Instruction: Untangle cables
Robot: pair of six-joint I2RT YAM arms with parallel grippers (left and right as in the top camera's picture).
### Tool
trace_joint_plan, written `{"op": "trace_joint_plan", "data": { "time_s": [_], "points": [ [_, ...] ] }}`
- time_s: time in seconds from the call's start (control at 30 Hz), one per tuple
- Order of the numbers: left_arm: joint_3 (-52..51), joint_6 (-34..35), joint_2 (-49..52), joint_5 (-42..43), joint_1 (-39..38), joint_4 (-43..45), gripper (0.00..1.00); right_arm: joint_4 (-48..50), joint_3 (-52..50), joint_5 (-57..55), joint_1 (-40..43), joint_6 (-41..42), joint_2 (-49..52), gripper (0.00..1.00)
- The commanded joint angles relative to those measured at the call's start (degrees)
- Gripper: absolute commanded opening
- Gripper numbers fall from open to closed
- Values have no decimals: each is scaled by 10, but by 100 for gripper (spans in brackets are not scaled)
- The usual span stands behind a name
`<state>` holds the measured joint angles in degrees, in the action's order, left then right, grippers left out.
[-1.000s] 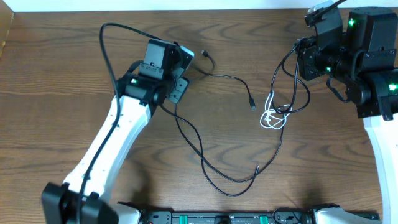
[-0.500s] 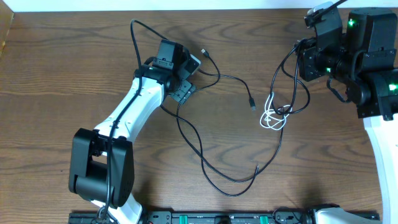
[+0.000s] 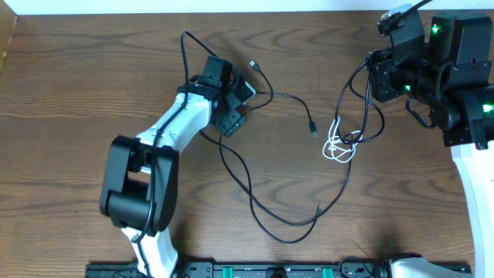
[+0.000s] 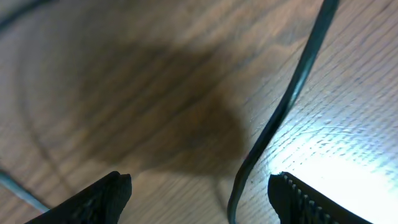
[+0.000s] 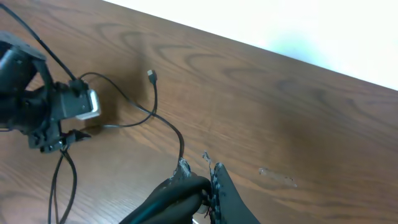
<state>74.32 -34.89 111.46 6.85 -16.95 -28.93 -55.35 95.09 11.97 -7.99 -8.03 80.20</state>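
Observation:
Next I should draw my right gripper to the right in the overhead view, then return toward the white coil [image 3: 340,145] to release the strands, because their loops tangle there.
The long black cable [image 3: 284,96] runs from a small plug [image 3: 253,66] across the table and loops low toward the front [image 3: 289,222]. It rises to a tangle with the short white cable [image 3: 338,148]. My left gripper [image 3: 240,106] sits low over the black cable [image 4: 273,124], jaws open; the cord passes between the fingers [image 4: 109,194], close to the right one. My right gripper [image 5: 211,171] is shut on strands of black cable and holds them raised at the top right [image 3: 380,77]. Loops [image 3: 363,104] hang from it down to the white coil.
The wooden table [image 3: 77,116] ends at a pale wall along the back edge [image 5: 298,31]. The left arm [image 3: 166,135] stretches diagonally from the front. Thicker black arm wiring [image 3: 185,46] arcs above the left wrist. A dark rail [image 3: 270,270] lines the front edge.
The left arm has swung right and its gripper has slid toward the black cable, jaws closing. The right arm and the cables it holds have not moved.

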Motion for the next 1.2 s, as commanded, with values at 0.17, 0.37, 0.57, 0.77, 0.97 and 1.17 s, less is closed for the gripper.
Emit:
{"op": "trace_joint_plan", "data": {
  "time_s": [0.17, 0.37, 0.57, 0.77, 0.97, 1.17],
  "points": [
    [3, -13, 34, 17, 1, 17, 55, -1, 6, -1, -5, -6, -1, 1],
    [4, -13, 35, 17, 1, 27, 7, -2, 6, -1, -5, -6, -1, 1],
    [7, -13, -46, 15, 1, 21, 7, -2, 6, -3, -5, -6, -1, 1],
    [36, -7, -275, 15, 1, 45, 7, -4, 6, -15, -5, -6, -1, 1],
    [47, 29, -481, 27, 1, 153, 7, -4, 6, -15, -5, -6, -1, 1],
    [47, 55, -558, 151, 1, 162, 8, -5, 6, -13, -5, -6, -1, 1]
  ]
}}
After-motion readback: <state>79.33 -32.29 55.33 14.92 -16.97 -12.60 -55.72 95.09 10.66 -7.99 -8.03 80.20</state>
